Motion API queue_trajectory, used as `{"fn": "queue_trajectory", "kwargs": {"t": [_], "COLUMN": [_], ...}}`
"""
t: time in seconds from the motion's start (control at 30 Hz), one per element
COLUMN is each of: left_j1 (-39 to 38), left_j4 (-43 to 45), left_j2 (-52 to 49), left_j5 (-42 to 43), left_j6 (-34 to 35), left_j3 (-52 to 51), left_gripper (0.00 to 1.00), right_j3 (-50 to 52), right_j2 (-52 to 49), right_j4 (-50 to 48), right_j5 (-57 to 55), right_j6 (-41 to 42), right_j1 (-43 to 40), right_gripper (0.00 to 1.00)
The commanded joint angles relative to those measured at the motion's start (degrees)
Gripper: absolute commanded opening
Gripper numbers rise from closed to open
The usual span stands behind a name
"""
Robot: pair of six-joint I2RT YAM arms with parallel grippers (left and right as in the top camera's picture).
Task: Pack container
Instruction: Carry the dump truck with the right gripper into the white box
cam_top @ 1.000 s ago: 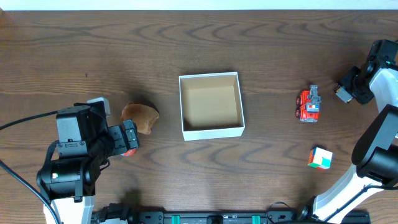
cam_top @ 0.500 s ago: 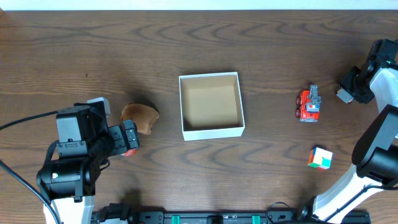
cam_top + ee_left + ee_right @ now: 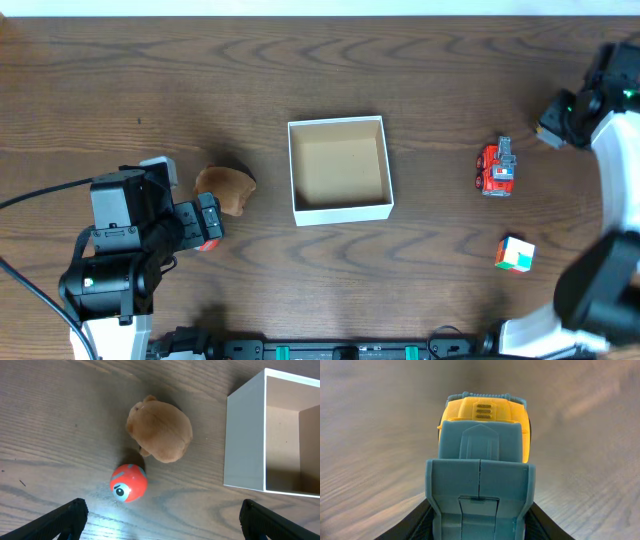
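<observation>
The right gripper swings past the red truck next and lowers into the container's half nearest that truck (image 3: 364, 174) to release the toy vehicle, because the tan inside is empty.
The container (image 3: 340, 211) is a square white-walled box with a tan inside, standing mid-table; it also shows at the right of the left wrist view (image 3: 245, 440). My left gripper (image 3: 207, 222) (image 3: 162, 521) is open and empty, just short of an orange ball (image 3: 129, 482) and a brown plush toy (image 3: 225, 187) (image 3: 160, 432), left of the container. My right gripper (image 3: 553, 127) (image 3: 480, 522) is at the far right, shut on a yellow and blue-grey toy vehicle (image 3: 481, 450) above the table.
A red toy truck (image 3: 497, 168) lies right of the container. A multicoloured cube (image 3: 514, 254) lies nearer the front right. The table surface is dark wood (image 3: 450, 60).
My right gripper has moved toward the far edge of the table with the toy vehicle in it. The left arm and the other toys have not moved.
</observation>
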State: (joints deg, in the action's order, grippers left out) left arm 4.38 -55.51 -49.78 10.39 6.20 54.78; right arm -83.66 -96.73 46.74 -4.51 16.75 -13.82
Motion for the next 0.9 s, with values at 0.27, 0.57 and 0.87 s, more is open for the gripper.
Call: {"fn": "queue_trajectory", "kwargs": {"t": [0.27,0.57,0.87], "left_j1": [-0.2,-0.2,-0.2], "left_j4": [-0.2,-1.0,-1.1], "left_j2": [-0.1,-0.1,-0.1], "left_j5": [0.6,0.6,0.6], "left_j6": [0.1,0.1,0.1], "left_j3": [1.0,1.0,1.0], "left_gripper": [0.98,0.98,0.98], "right_j3": [-0.7,-0.7,-0.7], "right_j2": [16.4,6.9,-5.9], "right_j4": [3.4,4.8,4.0], "right_j5": [-1.9,-5.6,-5.6], "right_j6": [3.2,13.6,16.5], "right_j1": [35.0,51.3,51.3], "right_gripper": [0.01,0.01,0.01]}}
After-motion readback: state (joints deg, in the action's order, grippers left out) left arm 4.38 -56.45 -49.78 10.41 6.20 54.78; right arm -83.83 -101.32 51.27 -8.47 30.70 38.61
